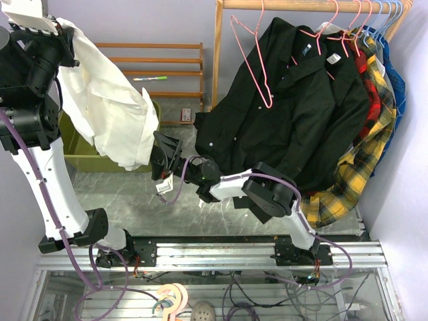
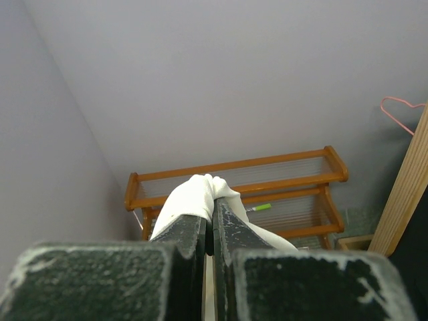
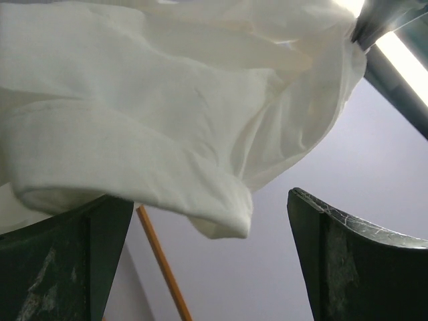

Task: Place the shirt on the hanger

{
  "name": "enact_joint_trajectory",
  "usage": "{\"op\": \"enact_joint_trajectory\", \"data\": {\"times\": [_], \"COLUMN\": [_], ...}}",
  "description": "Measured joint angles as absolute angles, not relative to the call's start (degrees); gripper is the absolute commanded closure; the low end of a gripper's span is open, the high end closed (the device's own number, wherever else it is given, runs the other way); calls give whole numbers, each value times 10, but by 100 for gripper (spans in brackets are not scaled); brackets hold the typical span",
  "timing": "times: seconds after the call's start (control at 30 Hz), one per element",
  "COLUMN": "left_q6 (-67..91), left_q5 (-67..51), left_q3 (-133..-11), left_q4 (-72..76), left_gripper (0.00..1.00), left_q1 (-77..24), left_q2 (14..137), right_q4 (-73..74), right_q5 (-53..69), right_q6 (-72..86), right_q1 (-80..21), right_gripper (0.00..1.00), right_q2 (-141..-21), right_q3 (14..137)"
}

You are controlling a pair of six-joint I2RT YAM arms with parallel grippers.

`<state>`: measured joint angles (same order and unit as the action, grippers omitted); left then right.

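My right gripper rises onto the shirt's rolled lower edge (image 1: pixel 151 139) (image 3: pixel 224 210) next. That loose edge hangs above its open fingers and already lines up between them.
The white shirt (image 1: pixel 107 107) hangs bunched from my left gripper (image 1: pixel 65 40), raised high at the far left. In the left wrist view the jaws (image 2: pixel 212 207) are shut on a fold of the shirt (image 2: pixel 194 194). My right gripper (image 1: pixel 160 159) is open, just right of the shirt's lower edge. In the right wrist view a rolled edge of the shirt (image 3: pixel 167 134) hangs above and between the open fingers (image 3: pixel 348 254), not touching them. The empty pink wire hanger (image 1: pixel 257 60) hangs from the wooden rail (image 1: pixel 301 5); one corner shows in the left wrist view (image 2: pixel 400 112).
A black shirt (image 1: pixel 294 114) hangs on the rail beside the pink hanger, then red and yellow plaid shirts (image 1: pixel 364 147) and light blue hangers (image 1: pixel 394 13). A wooden rack (image 1: pixel 160 67) with a green marker (image 1: pixel 152 78) stands at the back. A green bin (image 1: pixel 83 159) sits below the shirt.
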<state>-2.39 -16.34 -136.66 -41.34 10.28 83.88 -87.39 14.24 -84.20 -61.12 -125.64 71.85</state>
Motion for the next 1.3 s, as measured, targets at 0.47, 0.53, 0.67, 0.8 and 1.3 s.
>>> {"op": "enact_joint_trajectory", "data": {"times": [0.47, 0.53, 0.67, 0.8, 1.3], "left_q6": [-17, -3, 37, 102, 431], "left_q5": [-169, -176, -209, -255, -331], "left_q3": [-1370, -1392, -1453, -1487, -1425], "left_q4": [-405, -400, -362, -264, 244], "left_gripper": [93, 93, 93, 92, 87], "left_q1": [103, 103, 108, 135, 166], "left_q2": [844, 853, 876, 887, 914], "right_q4": [-875, -875, -874, -875, -761], "right_q5": [178, 185, 207, 225, 309], "right_q6": [-856, -856, -855, -847, -870], "right_q1": [-648, -663, -686, -685, -669], "right_gripper": [100, 100, 100, 100, 100], "right_q2": [-1261, -1252, -1217, -1180, -1078], "right_q3": [774, 774, 792, 857, 1019]}}
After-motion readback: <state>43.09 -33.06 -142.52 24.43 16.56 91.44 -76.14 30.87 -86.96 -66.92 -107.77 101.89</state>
